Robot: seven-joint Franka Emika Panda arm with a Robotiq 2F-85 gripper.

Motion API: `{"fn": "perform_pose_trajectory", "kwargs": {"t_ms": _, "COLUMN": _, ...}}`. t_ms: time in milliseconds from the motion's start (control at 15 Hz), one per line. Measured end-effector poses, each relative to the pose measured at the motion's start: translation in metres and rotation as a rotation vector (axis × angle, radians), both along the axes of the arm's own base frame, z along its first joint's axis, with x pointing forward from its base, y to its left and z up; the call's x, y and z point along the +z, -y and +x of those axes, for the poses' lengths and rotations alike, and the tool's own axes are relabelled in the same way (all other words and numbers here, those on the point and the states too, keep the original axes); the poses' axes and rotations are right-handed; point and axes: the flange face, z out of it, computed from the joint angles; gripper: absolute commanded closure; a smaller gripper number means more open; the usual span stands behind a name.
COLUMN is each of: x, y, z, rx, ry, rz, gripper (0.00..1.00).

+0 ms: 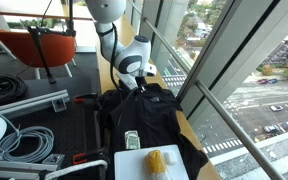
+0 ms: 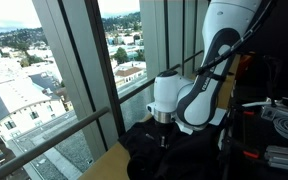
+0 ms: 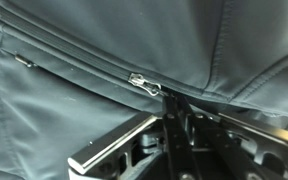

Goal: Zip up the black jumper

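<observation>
The front zip still continues past its slider (image 3: 142, 83). My gripper should next move away from the white tray toward the jumper's upper end and let go of the tab.
The black jumper (image 1: 154, 115) lies spread on the table by the window, and it also shows in an exterior view (image 2: 179, 158). In the wrist view its fabric fills the frame (image 3: 74, 40), with the front zip running diagonally and the metal zip slider (image 3: 142, 83) near the middle. My gripper (image 3: 172, 102) has its fingers pressed together right at the slider's pull tab. In both exterior views it points straight down onto the jumper's upper part (image 1: 139, 88) (image 2: 164, 136).
A white tray (image 1: 134, 165) with a yellow object (image 1: 156, 160) rests on the jumper's near end. Grey cables (image 1: 24, 140) and coiled black cables (image 1: 4, 88) lie to one side. Orange chairs (image 1: 34, 45) stand behind. Window glass (image 1: 234, 70) borders the wooden table edge (image 2: 104, 165).
</observation>
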Motion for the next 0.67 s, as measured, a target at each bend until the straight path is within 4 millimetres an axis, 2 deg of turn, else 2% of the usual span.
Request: {"fn": "perform_pose_trajectory", "kwargs": {"t_ms": 667, "x": 0.019, "y": -0.056, "z": 0.005, "rx": 0.067, "ry": 0.038, "rz": 0.017, "gripper": 0.98}}
